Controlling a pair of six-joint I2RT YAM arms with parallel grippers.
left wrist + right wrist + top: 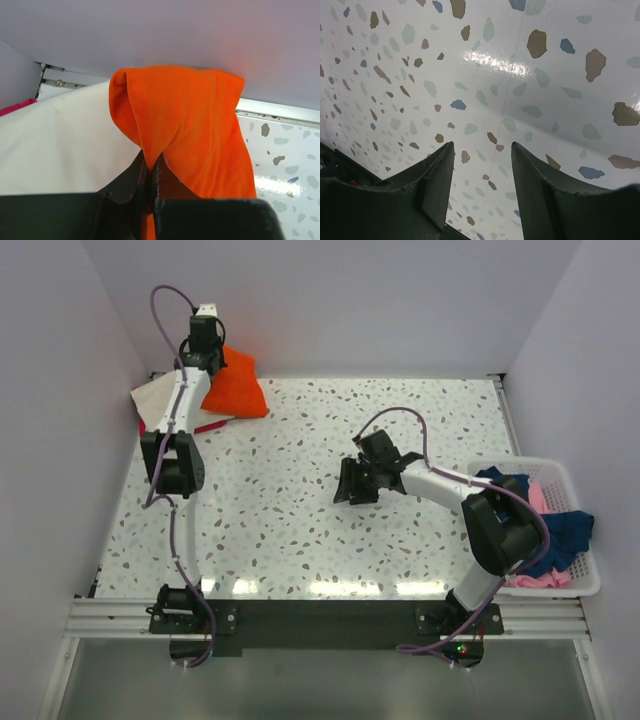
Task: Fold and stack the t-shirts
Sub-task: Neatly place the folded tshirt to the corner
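Observation:
Next, my left gripper shifts to the left in the top view, over the white shirt [155, 398], to release the orange t-shirt, because it hangs past the stack.
An orange t-shirt [237, 386] hangs folded at the far left of the table, pinched by my left gripper [212, 358]. In the left wrist view the jaws [150, 162] are shut on a fold of the orange t-shirt [190, 125], which droops over a white folded shirt [60, 145]. The white shirt [155, 398] lies in the back left corner with a pink one [212, 426] showing beneath it. My right gripper [355, 483] is open and empty above the bare middle of the table; its fingers [437, 180] frame only speckled tabletop.
A white basket [585, 585] at the right edge holds several crumpled shirts, navy [560, 530] and pink [538, 496]. White walls close in the back and both sides. The speckled table [300, 510] spreads between the two arms.

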